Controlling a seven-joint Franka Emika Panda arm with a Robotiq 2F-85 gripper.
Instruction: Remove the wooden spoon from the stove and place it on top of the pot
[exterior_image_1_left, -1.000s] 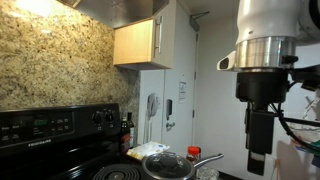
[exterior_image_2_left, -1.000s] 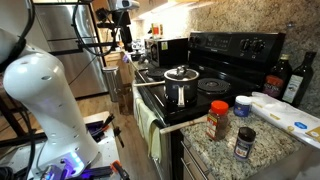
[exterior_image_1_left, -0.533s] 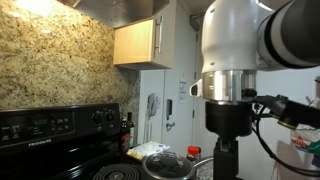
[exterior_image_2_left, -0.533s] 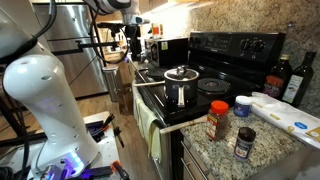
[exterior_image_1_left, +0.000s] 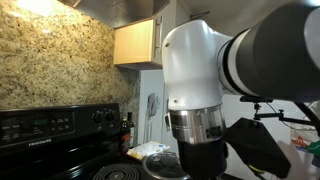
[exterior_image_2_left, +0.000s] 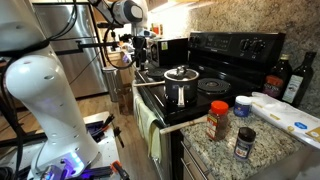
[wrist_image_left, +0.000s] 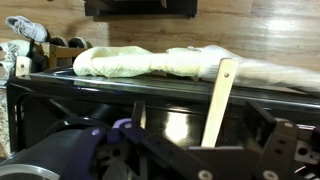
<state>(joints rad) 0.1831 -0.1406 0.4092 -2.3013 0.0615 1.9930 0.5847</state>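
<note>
The spoon's pale handle (wrist_image_left: 213, 118) is below my gripper, between the dark fingers, so I will next move my open gripper down over the handle and close its fingers on it.
In the wrist view the wooden spoon (wrist_image_left: 219, 98) lies on the black stove (wrist_image_left: 100, 105). Its pale handle runs from the stove's edge towards me. My gripper (wrist_image_left: 200, 135) is open, with a dark finger on each side of the spoon's handle, apart from it. In an exterior view the gripper (exterior_image_2_left: 146, 55) hangs over the front edge of the stove (exterior_image_2_left: 215, 75), near the black pot (exterior_image_2_left: 180, 86) with its glass lid and steel loop handle. In an exterior view my arm (exterior_image_1_left: 215, 90) hides the right part of the pot (exterior_image_1_left: 163, 166). The spoon shows in one exterior view, beside the pot.
A whitish crumpled cloth (wrist_image_left: 150, 62) lies just past the stove's edge, beyond the spoon's tip. Spice jars (exterior_image_2_left: 218, 120) and a white tray (exterior_image_2_left: 285, 110) stand on the granite counter beside the stove. The stove's raised back panel (exterior_image_1_left: 55, 125) is at the wall.
My arm has swung across the stove and come down. It now fills the right of an exterior view, and the gripper has dropped towards the stove's front edge.
</note>
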